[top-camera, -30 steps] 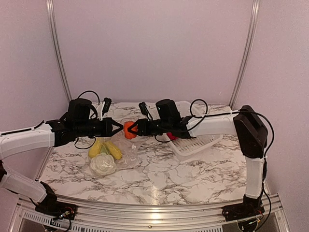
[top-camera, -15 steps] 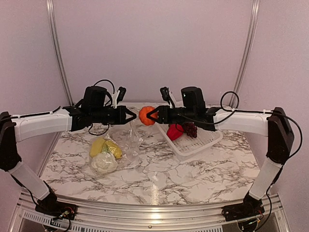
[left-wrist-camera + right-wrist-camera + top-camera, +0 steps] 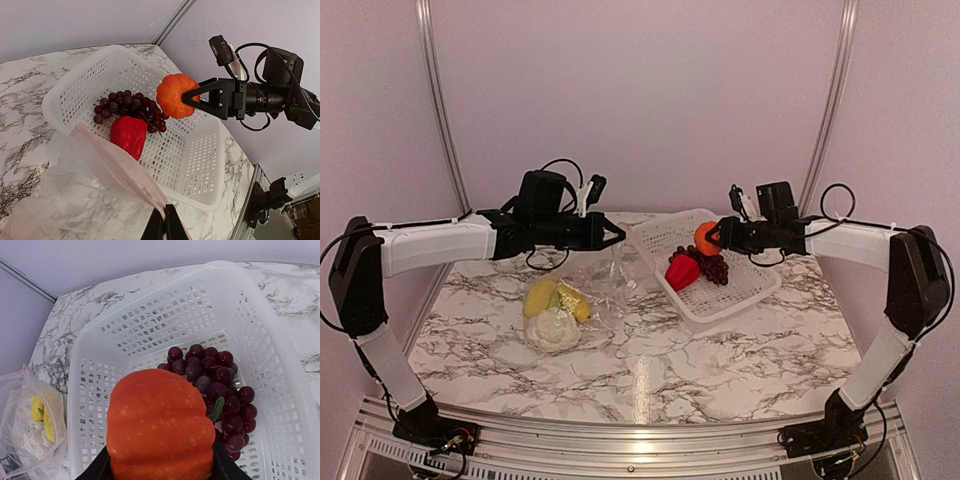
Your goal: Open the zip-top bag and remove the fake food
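Next, my right gripper lowers the pumpkin into the basket, shifting to the right in the top view, since the basket's bottom past the grape bunch is empty.
My left gripper (image 3: pixel 613 235) (image 3: pixel 165 222) is shut on the edge of the clear zip-top bag (image 3: pixel 603 285) (image 3: pixel 85 200) and holds it lifted above the table. Yellow (image 3: pixel 552 299) and cream-white (image 3: pixel 553 330) fake food lies in the bag's lower end on the table. My right gripper (image 3: pixel 716 236) (image 3: pixel 159 467) is shut on the orange toy pumpkin (image 3: pixel 706 238) (image 3: pixel 175 96) (image 3: pixel 159 432) and holds it over the white basket (image 3: pixel 740 295) (image 3: pixel 100 340). A red piece (image 3: pixel 682 271) (image 3: pixel 128 135) and the dark purple grape bunch (image 3: pixel 714 266) (image 3: pixel 125 105) (image 3: pixel 220 390) lie in the basket.
The marble table (image 3: pixel 720 360) ends at a metal rail at the near edge. Pink walls with metal uprights (image 3: pixel 440 120) close the back and sides. The basket stands at the back right.
My right gripper has carried the orange pumpkin rightward, out of the bag's mouth, to over the basket. My left gripper has moved right and up with the bag's edge.
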Controlling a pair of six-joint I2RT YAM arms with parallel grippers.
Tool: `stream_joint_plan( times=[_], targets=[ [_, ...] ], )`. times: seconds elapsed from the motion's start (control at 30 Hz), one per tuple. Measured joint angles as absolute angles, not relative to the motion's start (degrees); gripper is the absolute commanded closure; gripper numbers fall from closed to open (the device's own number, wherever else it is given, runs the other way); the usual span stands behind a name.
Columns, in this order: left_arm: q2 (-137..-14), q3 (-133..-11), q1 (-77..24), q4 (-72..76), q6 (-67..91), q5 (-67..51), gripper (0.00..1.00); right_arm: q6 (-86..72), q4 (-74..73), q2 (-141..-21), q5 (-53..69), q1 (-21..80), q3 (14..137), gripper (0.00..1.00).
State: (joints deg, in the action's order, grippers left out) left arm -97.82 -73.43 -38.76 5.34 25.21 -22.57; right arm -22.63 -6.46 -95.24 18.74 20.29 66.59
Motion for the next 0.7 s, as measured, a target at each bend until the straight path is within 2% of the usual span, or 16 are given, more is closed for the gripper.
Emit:
stream_joint_plan(
  times=[0.13,0.53,0.7],
  targets=[
    [-99.3,-75.4,-39.1,5.3,25.2,-23.0,1.0,-20.4,-9.6,-95.8,16.8,16.6,66.5,0.61],
    [-101.4,-78.0,-39.6,5.3,25.2,-23.3,1.0,-17.7,-10.9,-101.8,14.3,10.3,66.5,0.6],
    [-101.4,-78.0,-39.6,4.9,25.0,-23.3,1.0,-17.5,-9.8,-100.7,13.6,8.5,64.4,0.47]
  ],
)
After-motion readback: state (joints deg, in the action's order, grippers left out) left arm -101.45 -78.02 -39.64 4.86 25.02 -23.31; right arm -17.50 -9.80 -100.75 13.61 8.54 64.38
